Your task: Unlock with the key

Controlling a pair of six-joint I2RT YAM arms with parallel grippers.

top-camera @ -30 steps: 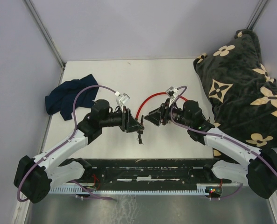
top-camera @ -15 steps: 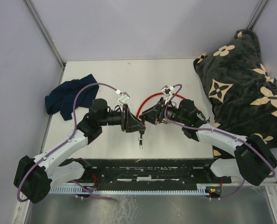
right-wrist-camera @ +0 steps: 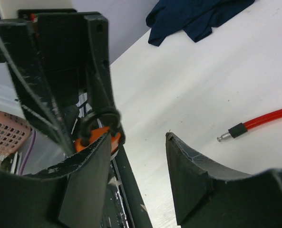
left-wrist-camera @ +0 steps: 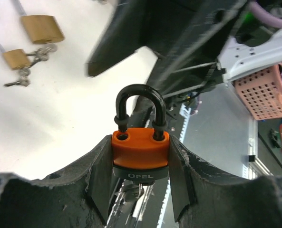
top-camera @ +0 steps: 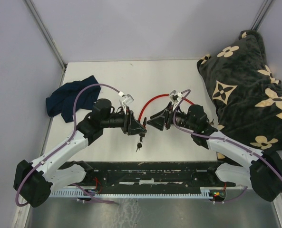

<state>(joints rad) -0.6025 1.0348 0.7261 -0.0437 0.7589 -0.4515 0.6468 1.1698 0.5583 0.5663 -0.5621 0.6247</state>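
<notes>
I should tilt my left gripper down, lower the padlock and release it on the clear tabletop (top-camera: 149, 133) below, beside the red cable.
My left gripper (top-camera: 140, 128) is shut on an orange-and-black padlock (left-wrist-camera: 141, 152) and holds it above the table, with the black shackle (left-wrist-camera: 140, 102) pointing at the right gripper. A key bunch (top-camera: 139, 144) hangs from the lock's underside, and it also shows in the left wrist view (left-wrist-camera: 131, 192). My right gripper (top-camera: 152, 122) is open and empty, a short way in front of the shackle. In the right wrist view (right-wrist-camera: 138, 137) the padlock (right-wrist-camera: 100, 135) shows just past its left finger. I cannot tell whether the shackle is latched.
Two brass padlocks with keys (left-wrist-camera: 42, 28) (left-wrist-camera: 17, 58) lie on the white table. A red cable (top-camera: 155, 100) curves behind the grippers. A blue cloth (top-camera: 67, 99) lies at the left. A dark flowered blanket (top-camera: 245, 90) fills the right side.
The right gripper moved in toward the padlock, then drew back a little to the right. The hanging keys swung down and to the left. The left gripper still holds the padlock.
</notes>
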